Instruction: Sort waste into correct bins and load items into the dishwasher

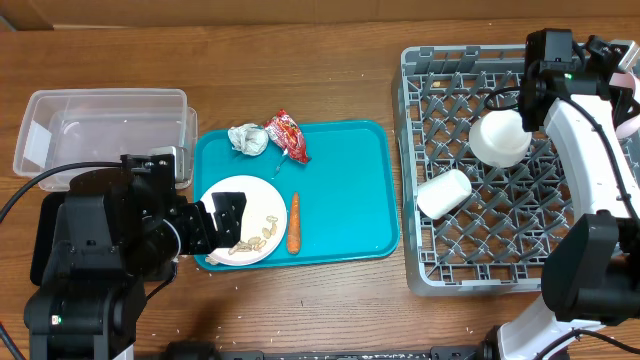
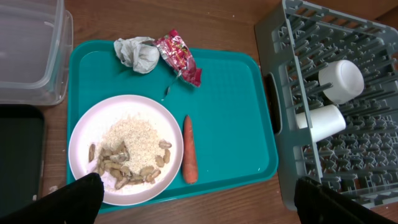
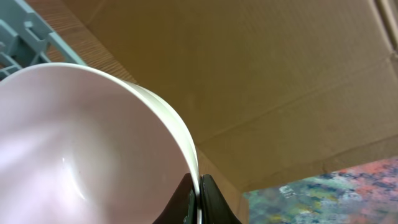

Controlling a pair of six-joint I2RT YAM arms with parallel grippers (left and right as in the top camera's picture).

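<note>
The rack's inner wires are below my right gripper and to its left in the overhead view, so my right gripper should next lower the cup that way from the rack's edge.
A white plate [image 1: 243, 210] of rice and peanuts sits at the front left of the teal tray [image 1: 345, 190], with a carrot [image 1: 294, 222] beside it. A crumpled tissue [image 1: 248, 139] and a red wrapper [image 1: 288, 136] lie at the tray's back. My left gripper [image 1: 222, 222] is open high above the tray's front edge; in the left wrist view the plate [image 2: 124, 118] lies just beyond its left finger. My right gripper [image 1: 523, 108] is shut on the rim of a white cup [image 1: 499, 138] over the grey dish rack [image 1: 420, 60]; the right wrist view shows the jaws [image 3: 199, 199] pinching the cup [image 3: 74, 149].
A white cup [image 1: 444, 192] lies on its side in the rack's left part. A clear plastic bin [image 1: 100, 125] stands at the back left, with a black bin [image 2: 18, 149] in front of it, mostly hidden under my left arm. Cardboard walls stand behind the table.
</note>
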